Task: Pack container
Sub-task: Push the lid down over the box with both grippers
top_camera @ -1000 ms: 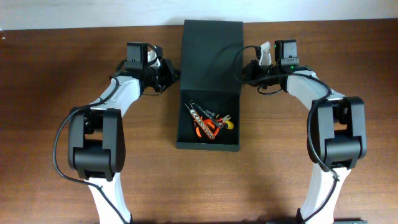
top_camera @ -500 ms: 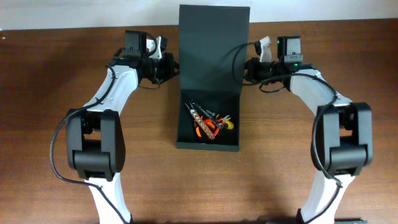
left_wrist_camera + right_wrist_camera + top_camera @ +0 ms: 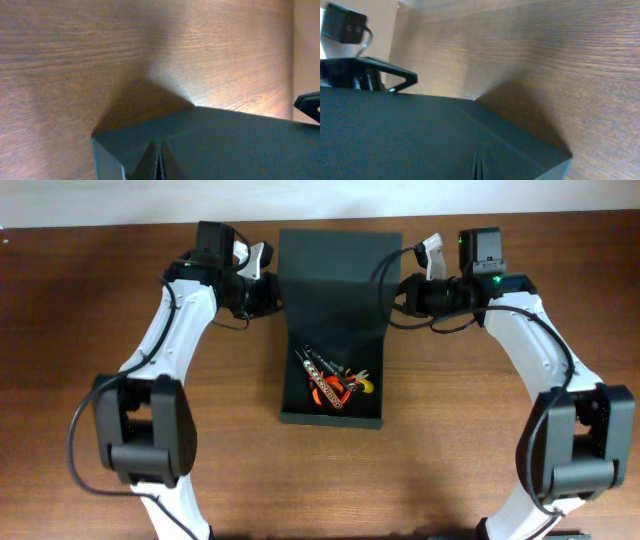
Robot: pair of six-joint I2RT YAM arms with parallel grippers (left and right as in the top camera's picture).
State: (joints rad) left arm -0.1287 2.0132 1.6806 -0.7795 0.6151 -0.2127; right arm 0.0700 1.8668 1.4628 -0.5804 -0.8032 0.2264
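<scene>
Next, my left gripper rises and moves back toward my base, and the lid will swing down over the container. The tools inside the open container lie uncovered.
The dark green container (image 3: pixel 300 412) stands mid-table with its hinged lid (image 3: pixel 338 270) raised at the far end. Inside lie hand tools (image 3: pixel 335 380), among them orange-handled pliers and a yellow piece. My left gripper (image 3: pixel 270 290) is shut, empty, behind the lid's left edge and my right gripper (image 3: pixel 400 290) is shut, empty, behind its right edge, pushing the lid over. In the left wrist view the lid (image 3: pixel 235 145) fills the bottom, with my fingers (image 3: pixel 159 167) closed and empty against it. The right wrist view shows the lid (image 3: pixel 395 135) the same way, my fingers (image 3: pixel 479 167) closed and empty against its back.
The wooden table (image 3: pixel 90 330) lies all round the container. A pale wall edge (image 3: pixel 100 200) runs along the back. The other arm's gripper (image 3: pixel 367 72) shows beyond the lid in the right wrist view.
Both grippers have risen and lifted the lid's side edges. The lid now stands steeper and appears wider from above.
</scene>
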